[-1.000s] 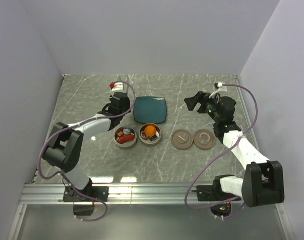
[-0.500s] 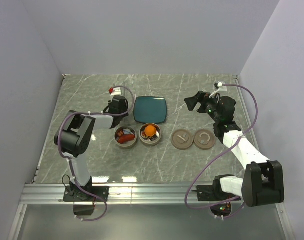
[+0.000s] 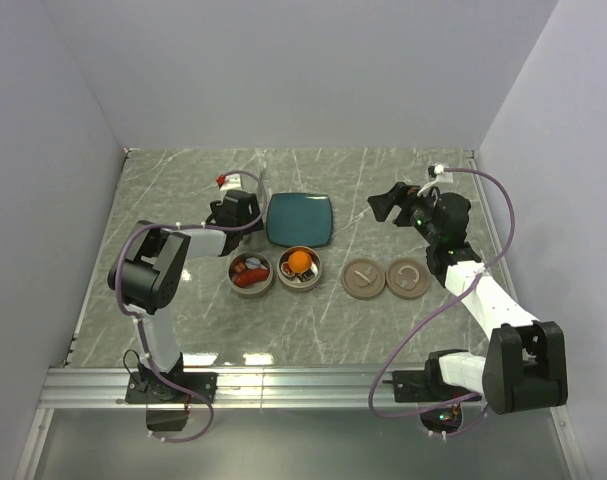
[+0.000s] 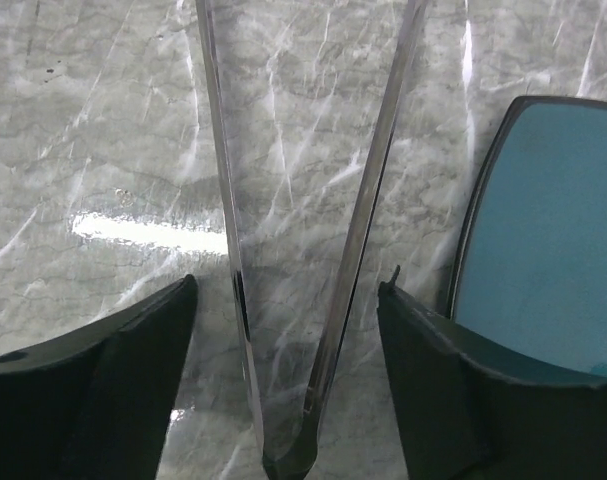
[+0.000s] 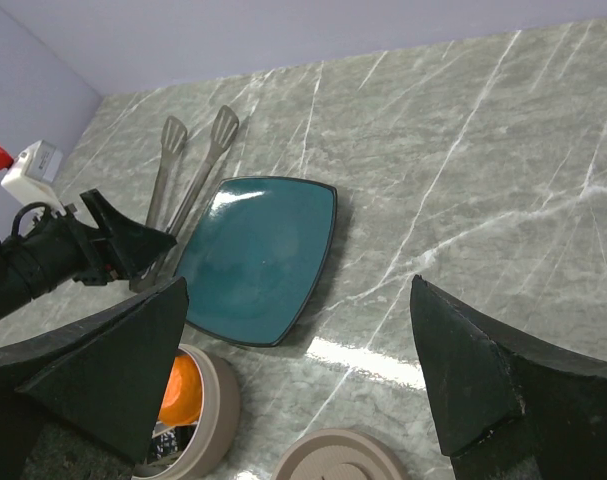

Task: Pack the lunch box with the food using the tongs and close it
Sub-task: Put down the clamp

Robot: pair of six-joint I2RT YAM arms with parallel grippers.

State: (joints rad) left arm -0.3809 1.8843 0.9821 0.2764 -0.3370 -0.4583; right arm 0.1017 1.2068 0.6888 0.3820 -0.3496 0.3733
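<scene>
I need to move my right gripper back and down next, onto the handle of the brown lid nearer the tins, because both tins have food in them and the plate is bare.
The tongs (image 4: 371,200) lie flat on the marble, left of the teal plate, their two arms spread in a V. My left gripper (image 4: 288,290) is open around the joined end, with a gap between each finger and the tong arm beside it. The tongs (image 5: 183,165) show in the right wrist view too. The lunch box is two open tins: the left tin (image 3: 251,273) holds red sausages and small bits, the right tin (image 3: 299,268) an orange ball (image 3: 300,261). Two brown lids (image 3: 363,279) (image 3: 408,277) lie to their right. My right gripper (image 3: 388,205) hovers open, holding nothing.
A teal rounded-square plate (image 3: 300,219) sits bare behind the tins. The right wrist view also shows its surface (image 5: 258,255) and the tin with the orange ball (image 5: 188,400). Grey walls close the table on three sides.
My left gripper has opened and let go of the tongs, which now rest on the table. The left gripper came down and shifted slightly toward the front. The right arm has not moved.
</scene>
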